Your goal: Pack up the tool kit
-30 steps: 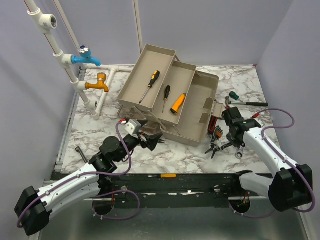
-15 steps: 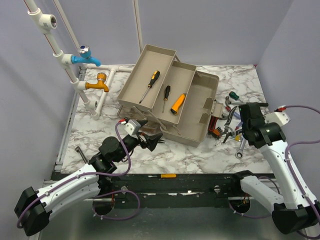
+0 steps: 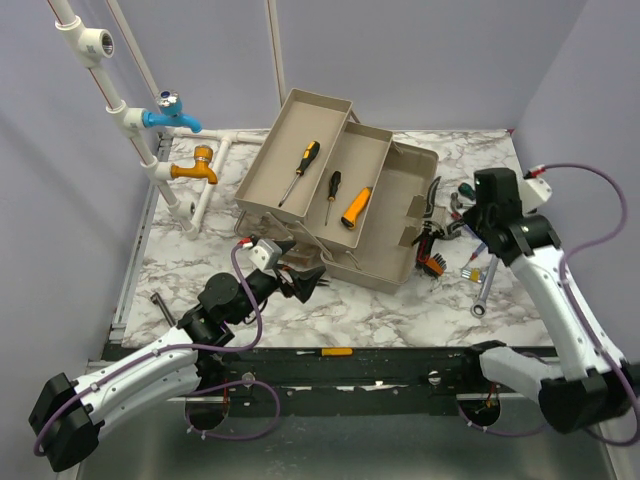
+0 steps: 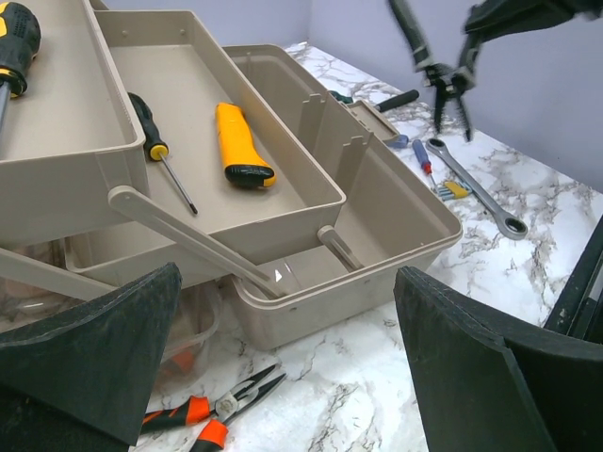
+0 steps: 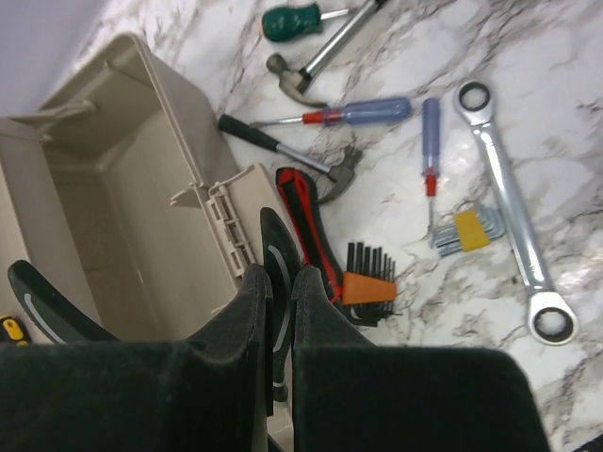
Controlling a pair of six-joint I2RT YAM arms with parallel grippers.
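Next, my right gripper shifts left in the top view and down into the toolbox's bottom section (image 3: 385, 238) (image 5: 141, 240) to release the pliers, as that section's bottom lies empty.
The beige toolbox (image 3: 402, 205) stands open at mid table, its fold-out trays holding a yellow-black screwdriver (image 3: 300, 170), a black screwdriver (image 3: 332, 190) and an orange-yellow tool (image 3: 355, 207). My right gripper (image 3: 452, 226) is shut on one handle of black pliers (image 3: 434, 192) and holds them in the air by the box's right end. In the right wrist view the fingers (image 5: 254, 301) clamp the black, grey-striped handle (image 5: 281, 259). My left gripper (image 3: 306, 281) is open and empty in front of the box (image 4: 377, 207), above orange-handled pliers (image 4: 203, 419). The held pliers (image 4: 438, 68) show at top right.
Loose tools lie right of the box: a ratchet wrench (image 5: 509, 217), orange hex keys (image 5: 367, 282), yellow hex keys (image 5: 468, 229), three screwdrivers (image 5: 429, 141), two hammers (image 5: 283, 141), a red-black tool (image 5: 303, 221). White pipes with blue (image 3: 170, 117) and orange (image 3: 195, 168) taps stand at far left.
My right gripper has lifted the black pliers off the table and carried them back and up toward the toolbox's right end. The left arm has not moved.
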